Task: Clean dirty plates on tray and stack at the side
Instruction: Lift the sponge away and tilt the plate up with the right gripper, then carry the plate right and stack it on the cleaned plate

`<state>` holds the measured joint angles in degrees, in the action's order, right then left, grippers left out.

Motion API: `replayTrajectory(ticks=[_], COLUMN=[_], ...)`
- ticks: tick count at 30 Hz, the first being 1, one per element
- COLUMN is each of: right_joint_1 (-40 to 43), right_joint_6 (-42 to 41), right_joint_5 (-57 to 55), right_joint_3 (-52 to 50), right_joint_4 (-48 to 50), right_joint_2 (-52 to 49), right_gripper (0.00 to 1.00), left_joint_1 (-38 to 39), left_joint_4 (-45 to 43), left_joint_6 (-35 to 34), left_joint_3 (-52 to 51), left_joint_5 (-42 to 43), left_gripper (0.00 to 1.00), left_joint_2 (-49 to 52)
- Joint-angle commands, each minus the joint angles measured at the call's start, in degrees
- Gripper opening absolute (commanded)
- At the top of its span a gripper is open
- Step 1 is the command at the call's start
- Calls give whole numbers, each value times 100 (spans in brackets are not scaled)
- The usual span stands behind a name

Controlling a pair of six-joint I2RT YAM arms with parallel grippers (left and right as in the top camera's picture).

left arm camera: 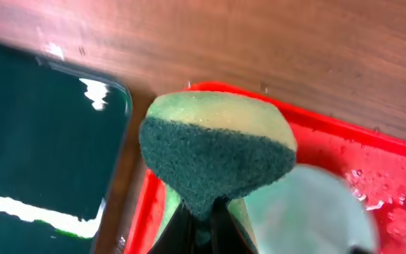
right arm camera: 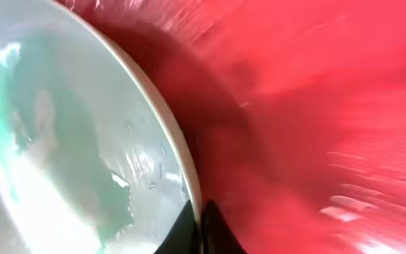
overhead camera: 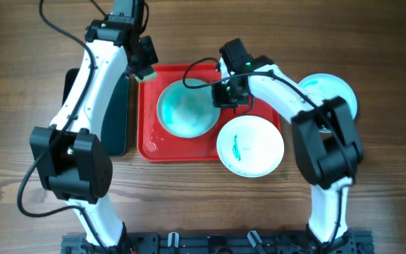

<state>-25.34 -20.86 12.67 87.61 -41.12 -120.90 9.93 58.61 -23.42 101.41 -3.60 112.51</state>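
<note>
My right gripper will next go up, to the right in the overhead view, and then down onto a cleaner plate (overhead camera: 330,95), because that plate lies beside the tray.
A white plate (overhead camera: 185,109) with green smears lies on the red tray (overhead camera: 154,144). My right gripper (overhead camera: 224,94) is shut on that plate's right rim, seen close in the right wrist view (right arm camera: 83,155) with the fingers (right arm camera: 201,229) pinching the edge. My left gripper (overhead camera: 145,70) is shut on a green and yellow sponge (left arm camera: 217,152) and holds it above the tray's far left corner (left arm camera: 316,123). A second white plate (overhead camera: 250,146) with a green mark overlaps the tray's front right corner. A cleaner plate (overhead camera: 330,95) lies on the table at the right.
A dark green tray (overhead camera: 115,113) lies left of the red tray; it also shows in the left wrist view (left arm camera: 41,141). Water drops lie on the red tray. The table is brown wood.
</note>
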Motion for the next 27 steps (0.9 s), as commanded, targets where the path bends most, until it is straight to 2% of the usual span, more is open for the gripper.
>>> replayTrajectory(ticks=[1, 5, 9, 11, 14, 22, 27], right_joint_1=[-160, -601, -1239, -1545, -1891, -2164, -1878], right_joint_6=[-186, -160, -162, -164, -136, 179, 356], right_joint_5=[-2363, -4885, -6992, -7801, -8411, -8408, -7042], right_joint_3=[24, 24, 24, 24, 24, 24, 24], right_joint_4=[-166, -527, -479, -470, -461, -444, -306], right_joint_2=[1001, 1209, 1207, 1207, 1207, 1207, 1207], right_gripper=[4, 4, 5, 4, 4, 4, 4], left_joint_1=[-9, -9, -9, -9, -9, -4, -4], left_joint_4=[48, 15, -94, -98, -116, -269, -267], left_joint_6=[-732, -846, -859, -861, -861, -859, -859], left_joint_3=[-221, -424, -673, -732, -743, -743, -745], left_joint_5=[573, 570, 573, 573, 573, 573, 573], left_gripper=[4, 4, 4, 4, 4, 4, 4], left_joint_2=[37, 37, 39, 44, 44, 44, 44])
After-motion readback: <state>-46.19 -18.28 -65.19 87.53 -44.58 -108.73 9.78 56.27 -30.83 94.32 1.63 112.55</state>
